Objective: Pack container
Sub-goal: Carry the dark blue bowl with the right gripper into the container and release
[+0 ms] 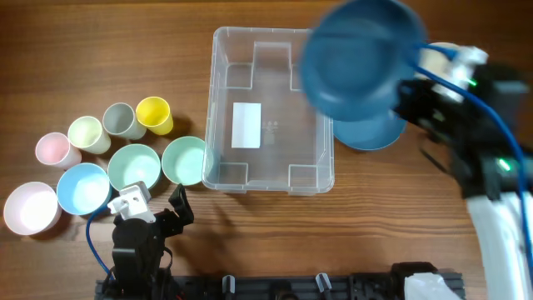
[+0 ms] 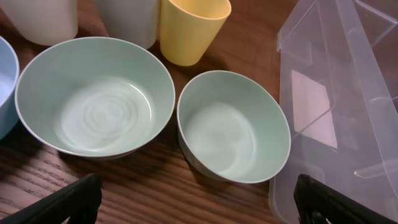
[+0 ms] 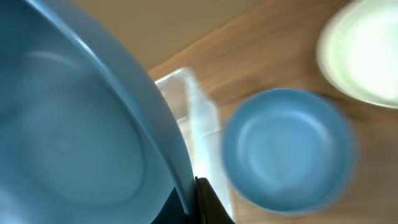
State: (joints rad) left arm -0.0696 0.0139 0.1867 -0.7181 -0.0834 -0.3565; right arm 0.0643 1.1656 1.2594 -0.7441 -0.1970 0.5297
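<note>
My right gripper should move the dark blue bowl to the left in the overhead view and down into the clear bin, since the bin is empty there.
The container is a clear rectangular bin with a white label, standing mid-table; it appears in the left wrist view as the container and its rim in the right wrist view as the container. My right gripper is shut on the rim of a dark blue bowl, held in the air over the bin's far right corner. In the right wrist view the gripper pinches that bowl by its edge. My left gripper hangs open near the front left, its fingers wide apart and holding nothing.
A second dark blue bowl lies right of the bin. Left of it stand two green bowls, a light blue bowl, a pink bowl and several cups, including a yellow cup. A pale round dish shows beyond.
</note>
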